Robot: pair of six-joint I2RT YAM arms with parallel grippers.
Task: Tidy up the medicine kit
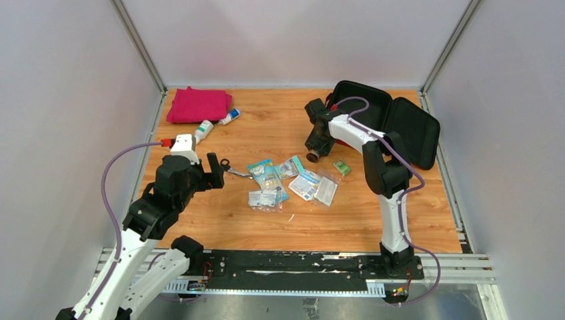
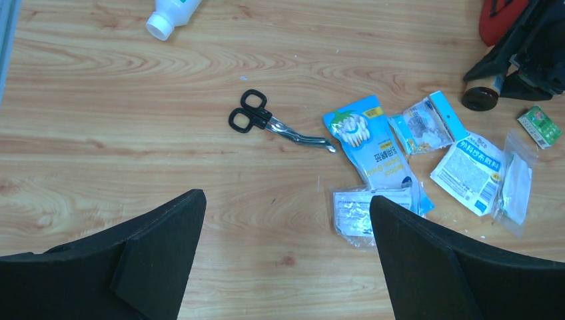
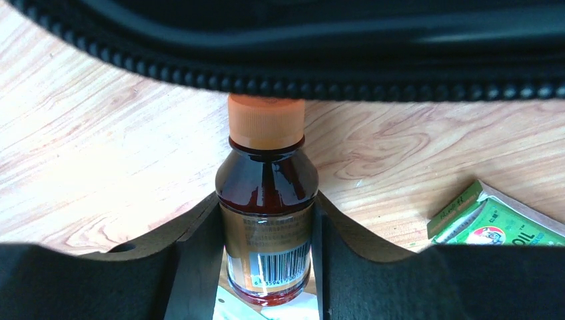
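Note:
I will lift the bottle with my right gripper over the kit's zipper edge that overlaps the bottle's cap, lower it inside the kit's black-lined half point(image 1: 377, 111) point(image 3: 346, 33) and let it go, since that half lies outward.
The medicine kit point(image 1: 416, 133) lies open at the back right, its black lining up; its zipper edge point(image 3: 333, 40) fills the top of the right wrist view. My right gripper point(image 3: 266, 220) holds a brown bottle point(image 3: 266, 180) with an orange cap, both fingers pressed against its sides, just in front of the kit. From above, the bottle point(image 1: 312, 157) shows end-on in that gripper point(image 1: 314, 152). My left gripper point(image 2: 286, 207) hangs open over bare wood at the left, near black-handled scissors point(image 2: 266, 123), with nothing between its fingers.
Several flat medical packets point(image 1: 280, 180) lie mid-table. A small green box point(image 1: 342, 167) sits right of them. A white bottle point(image 1: 203, 130), a small tube point(image 1: 229, 117) and a folded pink cloth point(image 1: 198, 105) lie at the back left. Walls enclose three sides.

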